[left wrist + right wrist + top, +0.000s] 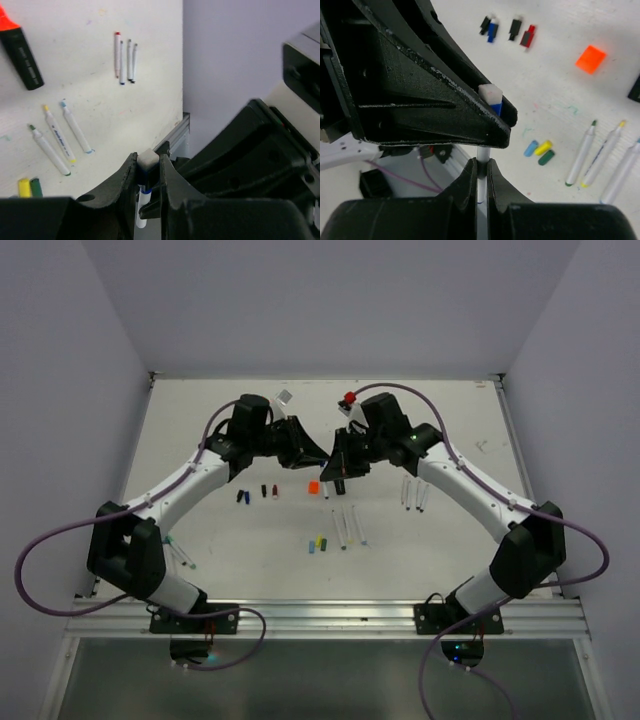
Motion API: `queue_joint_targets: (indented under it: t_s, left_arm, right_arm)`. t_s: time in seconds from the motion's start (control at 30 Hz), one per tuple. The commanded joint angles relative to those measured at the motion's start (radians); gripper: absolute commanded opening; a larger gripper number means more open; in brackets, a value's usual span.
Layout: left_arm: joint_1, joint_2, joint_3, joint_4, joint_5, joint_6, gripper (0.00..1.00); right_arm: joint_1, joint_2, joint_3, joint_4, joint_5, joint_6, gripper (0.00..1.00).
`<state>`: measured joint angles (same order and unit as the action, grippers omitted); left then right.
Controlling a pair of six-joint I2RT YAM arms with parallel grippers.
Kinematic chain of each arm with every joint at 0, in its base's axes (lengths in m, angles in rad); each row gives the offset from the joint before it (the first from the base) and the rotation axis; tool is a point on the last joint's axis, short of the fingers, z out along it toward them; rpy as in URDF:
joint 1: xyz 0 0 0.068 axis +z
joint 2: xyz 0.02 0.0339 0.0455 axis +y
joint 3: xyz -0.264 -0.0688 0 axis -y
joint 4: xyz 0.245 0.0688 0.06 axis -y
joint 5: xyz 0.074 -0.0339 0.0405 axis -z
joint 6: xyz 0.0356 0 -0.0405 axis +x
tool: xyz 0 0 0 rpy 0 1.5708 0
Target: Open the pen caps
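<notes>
My left gripper descends to its left in the top view next to release this matching cap, since the gap beside the loose blue cap lies below there.
My left gripper (148, 172) is shut on the blue, white-ended cap (148, 161) of a slim white pen (143, 200). My right gripper (481, 172) is shut on the barrel (482, 152) of that same pen, just below the cap (492, 100). In the top view the two grippers (318, 452) (338, 468) meet above the middle of the table. Loose caps lie below: black, blue and red ones (493, 31), an orange one (591, 58), and a light blue, a yellow and a green one (543, 147).
Three uncapped white pens (604, 152) lie to the right of the loose caps. A black marker with an orange tip (22, 55) lies near them. More pens lie at the right (415, 495) and near the left arm (185, 555). The table's edge (182, 125) is far behind.
</notes>
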<state>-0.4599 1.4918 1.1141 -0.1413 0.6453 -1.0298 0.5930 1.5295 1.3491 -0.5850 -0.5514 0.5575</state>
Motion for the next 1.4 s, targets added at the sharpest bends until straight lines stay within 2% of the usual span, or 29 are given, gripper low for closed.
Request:
queue_joint_targets:
  t_s: [0.0,0.13,0.3,0.37,0.53,0.57,0.63,0.67,0.73,0.8,0.83,0.93,1.03,1.1,1.2,1.23,1.27,1.3,1.33,1.37]
  left_arm:
    - [0.007,0.039,0.140,-0.234,-0.140,-0.027,0.00]
    - [0.015,0.085,0.259,-0.334,-0.206,-0.012,0.00]
    - [0.029,0.104,0.289,-0.336,-0.213,0.017,0.00]
    - [0.030,0.114,0.318,-0.397,-0.252,0.048,0.00]
    - [0.049,0.055,0.216,-0.284,-0.198,-0.010,0.00]
    - [0.052,0.044,0.196,-0.205,-0.181,-0.024,0.00]
    - [0.058,-0.022,0.060,-0.002,-0.088,-0.061,0.00]
    - [0.064,-0.043,0.009,0.223,-0.064,-0.111,0.00]
    - [0.078,-0.067,-0.054,0.403,0.008,-0.127,0.00]
    - [0.095,-0.076,-0.075,0.480,0.046,-0.124,0.00]
    - [0.099,-0.083,-0.104,0.593,0.097,-0.130,0.00]
    - [0.121,-0.093,-0.149,0.751,0.169,-0.167,0.00]
    - [0.136,-0.099,-0.201,0.934,0.200,-0.246,0.00]
    - [0.145,-0.096,-0.188,0.881,0.203,-0.228,0.00]
    - [0.152,-0.107,-0.101,0.537,0.162,-0.036,0.00]
    - [0.152,-0.099,-0.059,0.220,0.074,0.131,0.00]
    - [0.153,-0.088,-0.019,0.056,0.018,0.210,0.00]
    - [0.155,-0.075,0.063,-0.080,-0.042,0.282,0.00]
    - [0.155,-0.033,0.094,-0.338,-0.216,0.391,0.00]
    - [0.155,-0.013,0.122,-0.438,-0.311,0.430,0.00]
  right_arm:
    - [0.099,0.037,0.047,-0.134,0.169,-0.091,0.00]
    - [0.128,0.052,0.053,-0.192,0.243,-0.120,0.00]
    - [0.130,0.049,0.027,-0.214,0.246,-0.142,0.00]
    - [0.130,0.057,0.022,-0.225,0.228,-0.146,0.00]
    - [0.128,0.060,0.004,-0.214,0.188,-0.163,0.00]
    - [0.126,0.061,0.004,-0.204,0.151,-0.171,0.00]
    - [0.126,0.063,-0.001,-0.168,0.047,-0.173,0.00]
    - [0.125,0.060,-0.005,-0.150,0.015,-0.168,0.00]
    - [0.107,0.052,-0.030,-0.077,-0.115,-0.134,0.00]
    - [0.091,0.049,-0.051,-0.033,-0.197,-0.102,0.00]
    - [0.088,0.044,-0.059,0.006,-0.256,-0.091,0.00]
    - [0.067,0.034,-0.113,0.138,-0.404,-0.007,0.00]
    - [0.056,0.034,-0.160,0.224,-0.472,0.054,0.00]
    - [0.044,0.029,-0.174,0.212,-0.447,0.055,0.00]
    - [-0.007,0.006,-0.186,0.182,-0.348,0.055,0.00]
    - [-0.022,0.001,-0.177,0.093,-0.308,0.030,0.00]
    - [-0.057,-0.002,-0.160,0.021,-0.160,-0.003,0.00]
    - [-0.082,0.000,-0.118,-0.063,-0.086,-0.069,0.00]
    - [-0.108,-0.003,-0.111,-0.157,-0.040,-0.088,0.00]
    - [-0.181,-0.008,-0.108,-0.189,-0.001,-0.103,0.00]
